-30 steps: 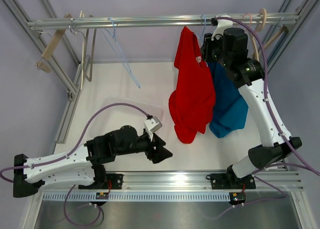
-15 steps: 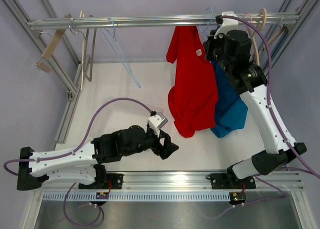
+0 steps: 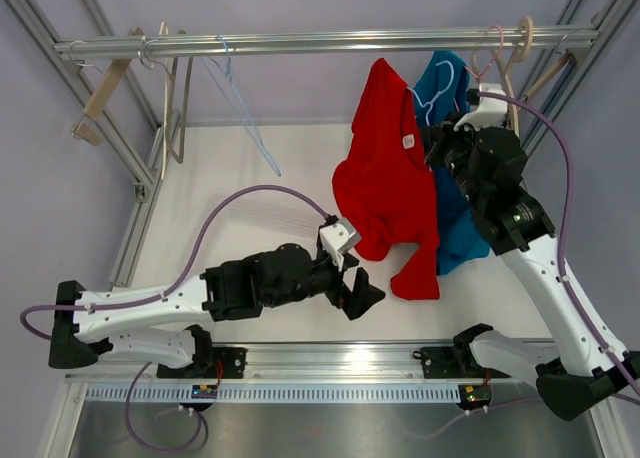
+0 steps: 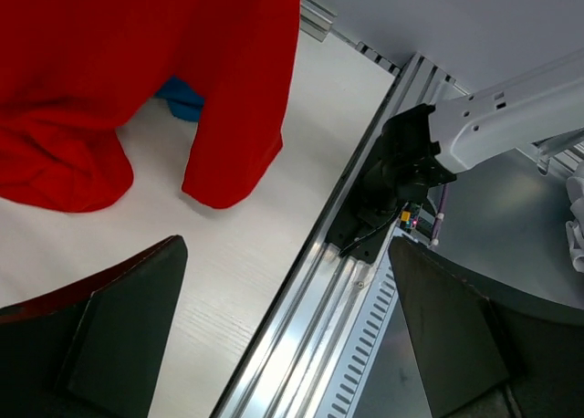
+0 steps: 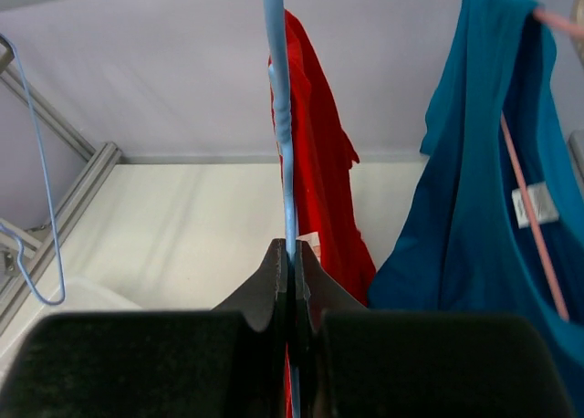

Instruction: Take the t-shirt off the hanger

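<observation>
I should move my left gripper to the right in the top view next and close it on the red shirt's lower fabric [image 3: 417, 276] [image 4: 234, 167], because that end of the shirt hangs free below the hanger.
The red t-shirt [image 3: 385, 178] hangs on a light-blue hanger [image 3: 432, 96], off the rail and held over the table. My right gripper [image 3: 437, 150] is shut on one of the hanger's side arms [image 5: 279, 99]; its jaws pinch the thin blue wire [image 5: 290, 249], with the red shirt [image 5: 315, 162] just behind. My left gripper [image 3: 365, 290] is open and empty, low over the table below the shirt's bottom edge. In the left wrist view its fingers frame the front rail [image 4: 285, 281], and the shirt's hem and sleeve [image 4: 137, 71] hang above, apart from them.
A teal t-shirt [image 3: 465, 218] on a pink hanger [image 5: 525, 190] hangs right of the red one. The top rail [image 3: 300, 43] holds wooden hangers [image 3: 105, 88] and a blue wire hanger [image 3: 245, 108]. A clear tray [image 3: 275, 216] lies on the table. The front aluminium rail [image 3: 350, 363] is near.
My right arm has drawn the hanger with the red shirt away from the rail. My left gripper has moved right, closer to the shirt's bottom edge.
</observation>
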